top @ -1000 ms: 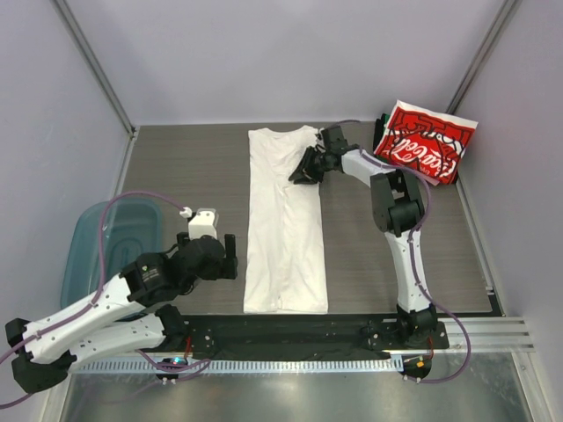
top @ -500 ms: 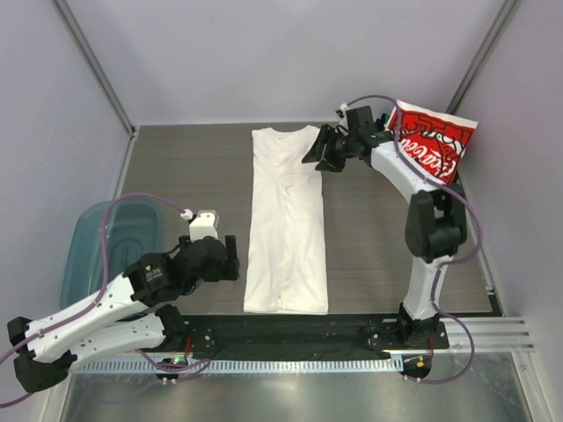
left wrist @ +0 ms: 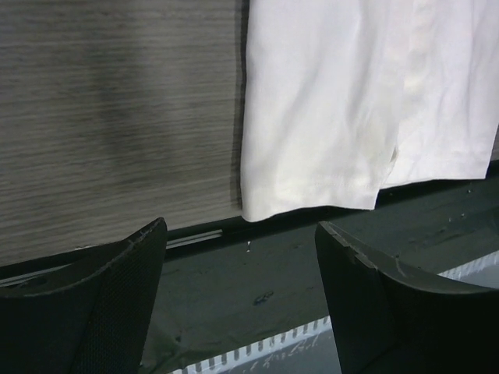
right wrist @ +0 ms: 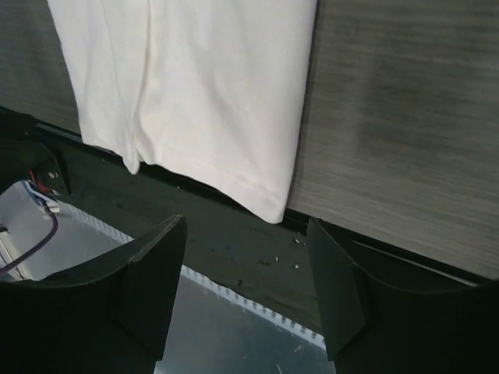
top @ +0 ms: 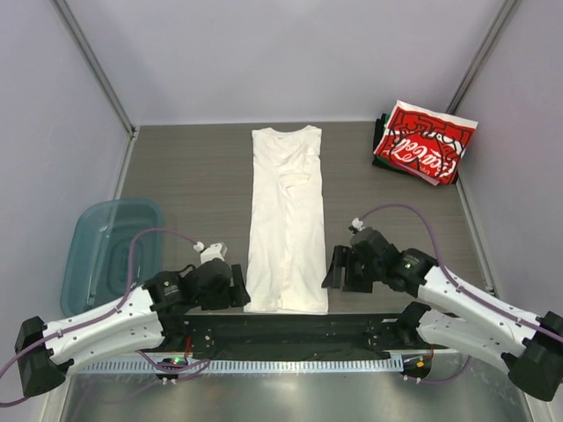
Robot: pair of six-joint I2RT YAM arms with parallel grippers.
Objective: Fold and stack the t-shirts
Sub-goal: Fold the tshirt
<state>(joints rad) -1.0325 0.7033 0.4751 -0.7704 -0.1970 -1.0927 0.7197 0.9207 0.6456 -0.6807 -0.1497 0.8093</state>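
Note:
My right gripper should move down and back onto the hem corner nearest it and close there, because that corner sticks out past the tabletop's edge over the black strip.
The white t-shirt lies flat as a long narrow strip down the table's middle, sleeves folded in, collar at the far end, hem at the near edge. My left gripper is open and empty just left of the hem's left corner. My right gripper is open and empty just right of the hem's right corner. The folded stack with the red t-shirt with white script on top sits at the far right corner.
A teal translucent bin stands at the left edge. A black strip and metal rail run along the near edge under the hem. Grey walls close in the sides and back.
My right arm has swung from the collar at the far end back to the near edge beside the hem's right corner. My left gripper has moved closer to the hem's left corner.

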